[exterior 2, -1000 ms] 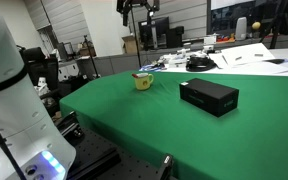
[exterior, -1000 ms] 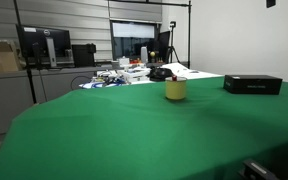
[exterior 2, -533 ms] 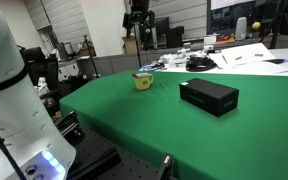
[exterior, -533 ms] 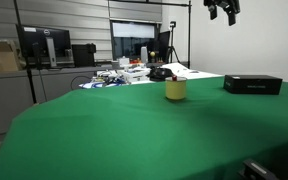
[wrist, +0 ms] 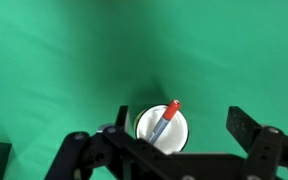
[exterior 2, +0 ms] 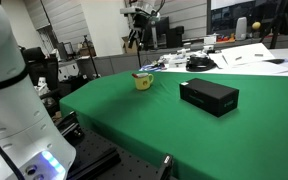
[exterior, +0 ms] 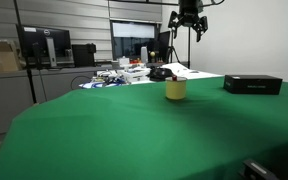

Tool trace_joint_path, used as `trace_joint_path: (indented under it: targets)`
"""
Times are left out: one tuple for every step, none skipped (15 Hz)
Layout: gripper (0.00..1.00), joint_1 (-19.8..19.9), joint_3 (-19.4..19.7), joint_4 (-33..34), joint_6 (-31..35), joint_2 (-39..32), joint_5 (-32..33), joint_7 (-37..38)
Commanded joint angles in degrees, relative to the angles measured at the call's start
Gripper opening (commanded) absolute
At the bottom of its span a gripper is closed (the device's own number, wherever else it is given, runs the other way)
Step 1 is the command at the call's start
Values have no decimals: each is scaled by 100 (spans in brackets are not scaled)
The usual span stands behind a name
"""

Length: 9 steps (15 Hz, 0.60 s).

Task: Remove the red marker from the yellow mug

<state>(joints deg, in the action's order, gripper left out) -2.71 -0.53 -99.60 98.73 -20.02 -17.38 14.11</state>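
The marker lies slanted between the robot's fingers, so the gripper will next turn and come down from high above the mug onto the marker's red cap (exterior: 174, 79) (wrist: 173, 107).
The small yellow mug (exterior: 175, 89) stands on the green table (exterior: 134, 130), also seen in an exterior view (exterior 2: 142, 81). In the wrist view I look straight down into the mug (wrist: 144, 122); the red marker (wrist: 166, 120) leans inside it, red cap pointing up to the right. My gripper (exterior: 187, 27) hangs high above the mug, fingers pointing down. In the wrist view its jaws (wrist: 179, 130) are spread wide on either side of the mug, open and empty. It also shows in an exterior view (exterior 2: 138, 28).
A black rectangular box (exterior: 252, 84) lies on the table to one side of the mug, also seen in an exterior view (exterior 2: 208, 96). Cluttered desks with papers, cables and monitors (exterior: 134, 70) stand behind the table.
My gripper has swept across the top of the scene and come lower, now standing over the mug. Mug, marker and box have not moved.
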Motion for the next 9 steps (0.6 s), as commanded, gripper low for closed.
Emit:
trace_joint_path:
  targets:
    - [100,25,-22,793,-199,-723,-504,801]
    - [100,38,-13,863,-182,-856,-637,929]
    - [100,57,-9,937,-196,-976,-772,1055]
    - [100,76,-6,978,-206,-1080,-895,1159]
    - [100,94,-6,985,-192,-1164,-1016,1253]
    - [100,108,-5,994,-175,-1234,-1118,1329]
    - [100,125,-6,977,-171,-1296,-1211,1381]
    - [100,136,-2,962,-141,-1342,-1292,1432]
    - [100,155,-6,923,-113,-1387,-1374,1444]
